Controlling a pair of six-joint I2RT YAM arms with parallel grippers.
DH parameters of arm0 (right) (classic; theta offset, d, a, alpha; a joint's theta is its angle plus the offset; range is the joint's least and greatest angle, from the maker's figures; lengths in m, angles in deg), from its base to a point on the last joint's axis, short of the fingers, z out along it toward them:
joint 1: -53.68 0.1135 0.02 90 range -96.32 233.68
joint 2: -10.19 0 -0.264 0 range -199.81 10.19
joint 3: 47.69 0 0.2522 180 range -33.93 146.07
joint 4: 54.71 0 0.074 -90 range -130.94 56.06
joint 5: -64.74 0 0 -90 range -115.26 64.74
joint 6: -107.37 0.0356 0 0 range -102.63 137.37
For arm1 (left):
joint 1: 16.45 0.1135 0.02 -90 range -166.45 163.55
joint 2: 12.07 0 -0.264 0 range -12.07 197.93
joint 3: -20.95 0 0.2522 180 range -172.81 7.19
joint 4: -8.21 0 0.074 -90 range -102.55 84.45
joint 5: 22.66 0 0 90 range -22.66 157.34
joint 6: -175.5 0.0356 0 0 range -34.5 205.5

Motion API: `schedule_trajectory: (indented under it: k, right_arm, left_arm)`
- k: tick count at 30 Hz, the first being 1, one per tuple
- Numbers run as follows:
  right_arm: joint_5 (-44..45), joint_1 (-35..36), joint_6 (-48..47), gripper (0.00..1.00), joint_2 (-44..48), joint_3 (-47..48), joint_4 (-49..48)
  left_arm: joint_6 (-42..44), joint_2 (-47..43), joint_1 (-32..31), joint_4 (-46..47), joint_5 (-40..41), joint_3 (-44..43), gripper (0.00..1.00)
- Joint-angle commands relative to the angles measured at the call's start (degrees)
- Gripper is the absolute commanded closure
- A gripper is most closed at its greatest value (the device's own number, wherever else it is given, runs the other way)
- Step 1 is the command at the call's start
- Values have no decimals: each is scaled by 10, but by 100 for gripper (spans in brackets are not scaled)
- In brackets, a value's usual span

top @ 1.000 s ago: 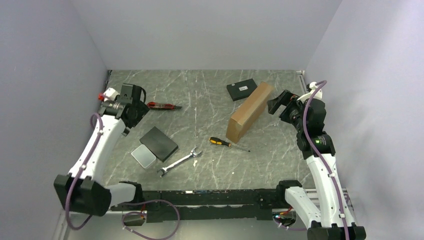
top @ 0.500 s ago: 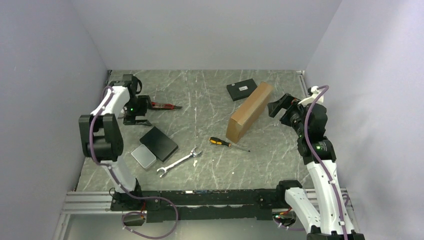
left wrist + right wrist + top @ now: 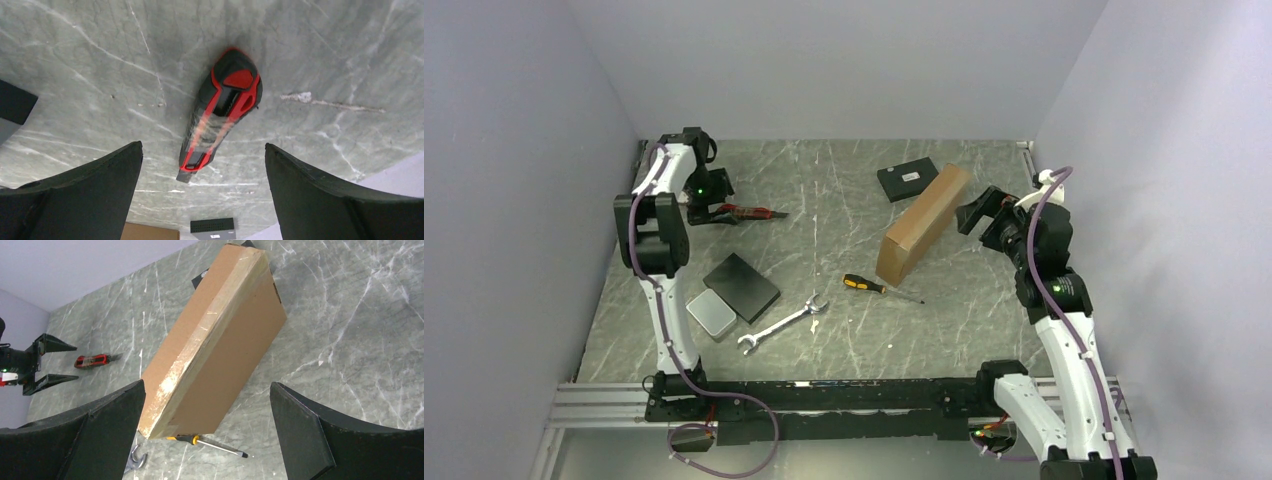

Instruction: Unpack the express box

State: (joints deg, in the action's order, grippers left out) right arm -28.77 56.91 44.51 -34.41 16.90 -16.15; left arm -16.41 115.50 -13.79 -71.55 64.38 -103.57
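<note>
I should next bring my left gripper down around the handle of the red and black utility knife (image 3: 749, 211) and close it.
The express box (image 3: 924, 225) is a closed brown cardboard mailer standing on its long side edge, right of the table's centre. It fills the right wrist view (image 3: 215, 350), and a corner shows in the left wrist view (image 3: 150, 233). My right gripper (image 3: 972, 212) is open just right of the box, apart from it, jaws wide (image 3: 207, 384). My left gripper (image 3: 704, 208) is open at the far left, just above a red and black utility knife (image 3: 749, 211). The knife (image 3: 220, 120) lies on the table between and ahead of the open jaws (image 3: 202, 146), untouched.
A small black labelled box (image 3: 907, 180) lies behind the express box. A yellow-handled screwdriver (image 3: 879, 287) lies at the box's near end. A wrench (image 3: 782, 325), a dark grey slab (image 3: 741, 287) and a silver tin (image 3: 711, 313) lie front left. Walls close in on three sides.
My left arm has swung down and back, bringing its gripper from beside the knife's handle to right over the knife. My right gripper has barely shifted. The box has not moved.
</note>
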Motion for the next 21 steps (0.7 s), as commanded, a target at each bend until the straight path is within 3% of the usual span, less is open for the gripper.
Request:
schedule_trajectory:
  k: [1, 10, 21]
  right_arm:
    - [10, 5, -10, 0, -4, 23, -19]
    - [11, 6, -9, 0, -14, 29, -20]
    - [2, 6, 4, 0, -7, 21, -20]
  left_arm:
    - [-28, 17, 2, -44, 1, -37, 2]
    - [-17, 72, 3, -46, 1, -62, 5]
    - [17, 91, 10, -6, 0, -23, 28]
